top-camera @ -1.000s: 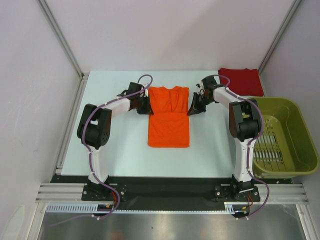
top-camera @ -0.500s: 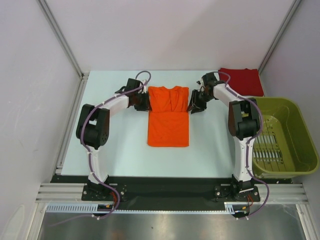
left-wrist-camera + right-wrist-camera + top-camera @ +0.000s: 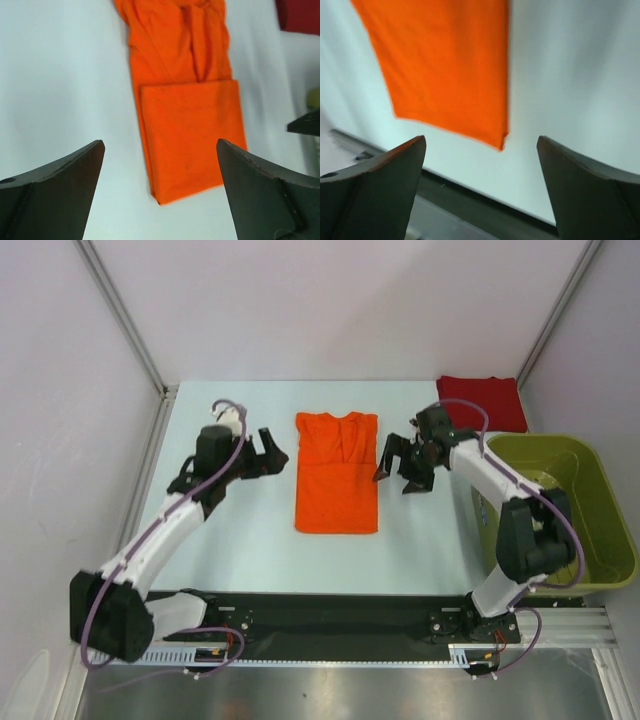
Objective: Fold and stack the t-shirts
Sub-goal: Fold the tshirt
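My left gripper moves down and back to the orange t-shirt's near corner away from the basket [image 3: 159, 201] next, since it lies below and back of my open gripper.
The bright orange t-shirt [image 3: 337, 472] lies flat mid-table, folded into a long narrow rectangle with the collar at the far end. In the left wrist view the orange t-shirt [image 3: 190, 115] shows its lower half doubled over. The dark red t-shirt [image 3: 480, 400] sits folded at the back right corner, apart from the orange one. My left gripper [image 3: 275, 455] hovers just left of the orange shirt, open and empty [image 3: 160, 145]. My right gripper [image 3: 397, 476] hovers just right of it, also open and empty [image 3: 481, 140], beside the middle of the shirt's right edge.
An olive-green basket [image 3: 600, 540] stands at the right edge beside the right arm. The black rail of the table's near edge [image 3: 470, 200] shows below the right gripper. Metal frame posts rise at both back corners.
Both grippers have gone from shut to open and let go of the orange shirt's sides. Both have drawn away from it, the left arm swinging out to the left, the right one outward and nearer.
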### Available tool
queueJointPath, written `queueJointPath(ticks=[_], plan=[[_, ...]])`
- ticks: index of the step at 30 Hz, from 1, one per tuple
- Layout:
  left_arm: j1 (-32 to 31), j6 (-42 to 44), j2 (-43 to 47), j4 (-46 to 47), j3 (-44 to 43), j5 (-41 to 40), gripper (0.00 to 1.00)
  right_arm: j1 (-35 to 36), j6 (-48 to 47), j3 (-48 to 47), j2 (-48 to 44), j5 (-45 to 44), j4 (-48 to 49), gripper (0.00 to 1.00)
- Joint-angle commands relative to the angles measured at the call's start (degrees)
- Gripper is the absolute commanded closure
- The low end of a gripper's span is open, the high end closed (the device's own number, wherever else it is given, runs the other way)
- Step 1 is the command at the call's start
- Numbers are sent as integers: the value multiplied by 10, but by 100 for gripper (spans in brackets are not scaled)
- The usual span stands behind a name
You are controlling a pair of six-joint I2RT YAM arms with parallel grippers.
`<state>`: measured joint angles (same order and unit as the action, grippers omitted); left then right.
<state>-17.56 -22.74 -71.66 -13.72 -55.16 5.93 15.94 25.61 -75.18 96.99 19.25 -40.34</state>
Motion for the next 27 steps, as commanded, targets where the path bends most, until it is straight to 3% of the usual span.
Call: queueJointPath(ticks=[1, 2, 4, 9, 10, 12, 16, 27], plan=[[-4, -86, 69, 75, 134, 70, 0, 22, 134, 109, -81, 53, 107, 0], [-5, -127, 102, 94, 158, 112, 0, 27, 155, 168, -97, 56, 126, 0], [-13, -177, 130, 95, 208, 122, 8, 46, 205, 226, -147, 49, 193, 0], [-74, -305, 201, 77, 292, 57, 12, 86, 333, 347, -196, 12, 285, 12], [-77, -363, 208, 84, 304, 51, 14, 90, 350, 375, -203, 0, 309, 13], [-84, -420, 202, 109, 339, 44, 16, 92, 399, 405, -211, -11, 352, 23], [-91, -527, 131, 173, 362, 42, 26, 97, 455, 445, -215, -43, 397, 30], [-100, -632, 7, 244, 397, 16, 43, 108, 489, 464, -183, -69, 439, 49]])
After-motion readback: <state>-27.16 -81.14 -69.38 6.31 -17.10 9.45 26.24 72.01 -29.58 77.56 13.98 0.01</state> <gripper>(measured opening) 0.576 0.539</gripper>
